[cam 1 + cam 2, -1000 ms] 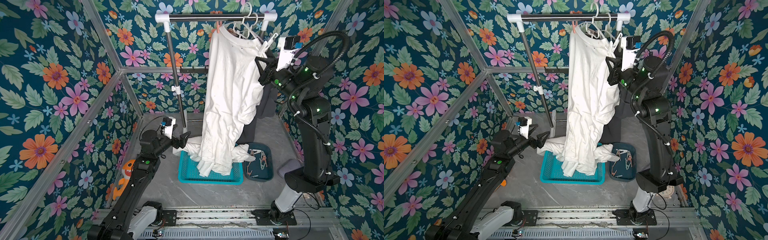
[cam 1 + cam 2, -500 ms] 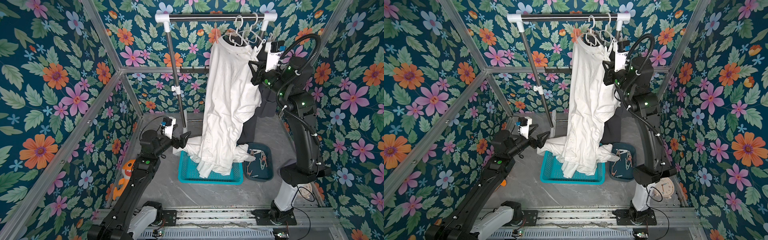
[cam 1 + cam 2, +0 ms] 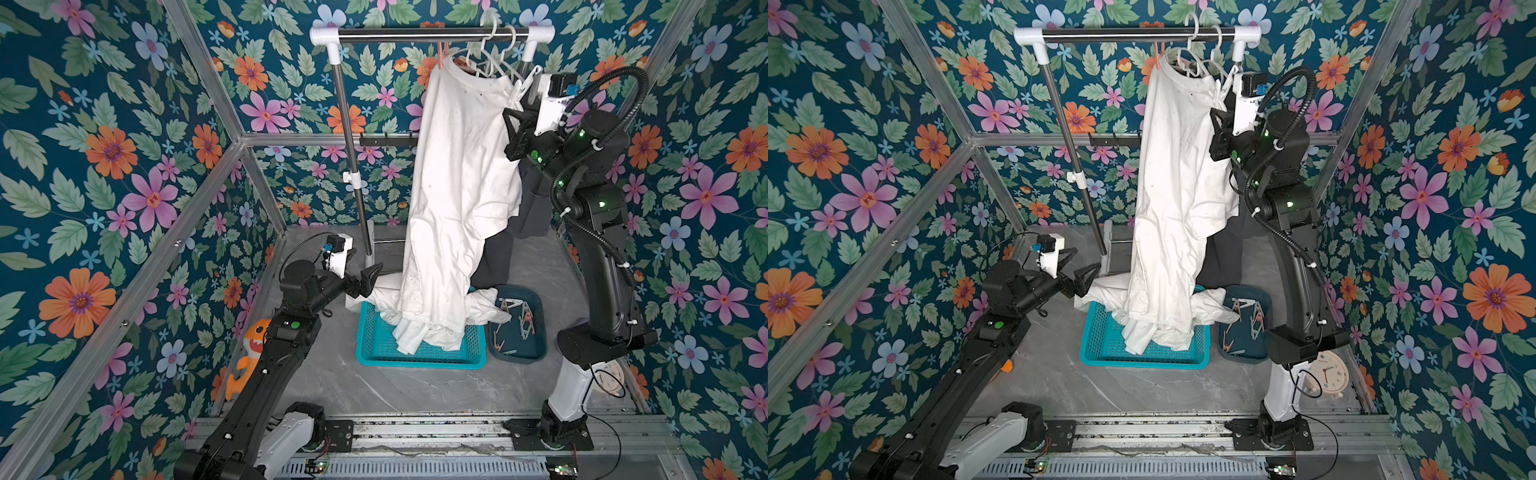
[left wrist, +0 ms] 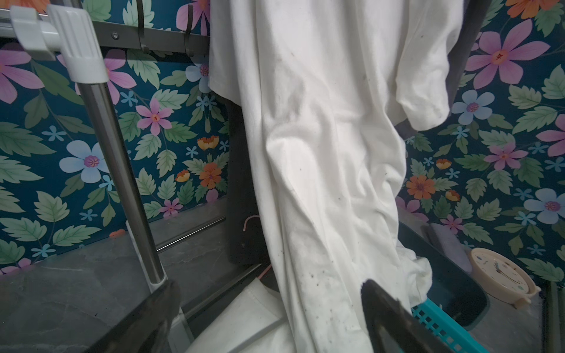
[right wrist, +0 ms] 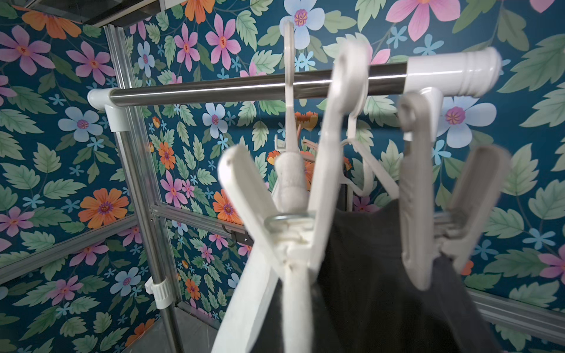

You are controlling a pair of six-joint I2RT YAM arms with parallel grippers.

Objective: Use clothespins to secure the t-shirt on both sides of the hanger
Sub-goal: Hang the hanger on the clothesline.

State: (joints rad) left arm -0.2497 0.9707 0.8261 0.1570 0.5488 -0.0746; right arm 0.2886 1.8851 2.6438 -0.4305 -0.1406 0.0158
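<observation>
I will move my right gripper gently a little down and outward, and then release the shirt's shoulder (image 3: 514,97) (image 5: 291,273), because the hanger's hook is still raised above the rail and needs to settle onto it first.
The white t-shirt (image 3: 457,187) is on a hanger whose white hook (image 3: 443,53) is still raised above the rack's rod. At the shirt's right shoulder, high up, my right gripper (image 3: 515,118) is shut on the shirt just below a white clothespin (image 3: 525,83). In the right wrist view this clothespin (image 5: 290,232) has its tips spread and looks blurred. More clothespins (image 3: 517,320) lie in a dark tray. My left gripper (image 3: 365,268) stands open and holds nothing, low beside the shirt's lower part (image 4: 321,214).
A teal basket (image 3: 419,359) with white cloth sits under the shirt, and the dark tray (image 3: 536,353) is beside it. A dark garment (image 3: 528,208) with a grey clothespin (image 5: 428,220) hangs behind the shirt. The rack pole (image 3: 353,174), an orange toy (image 3: 253,336) and a clock (image 3: 1329,372) are nearby.
My right arm swung in toward the rack with the shirt's shoulder, then eased back a little, and the t-shirt's top swayed with it. The left arm has not moved.
</observation>
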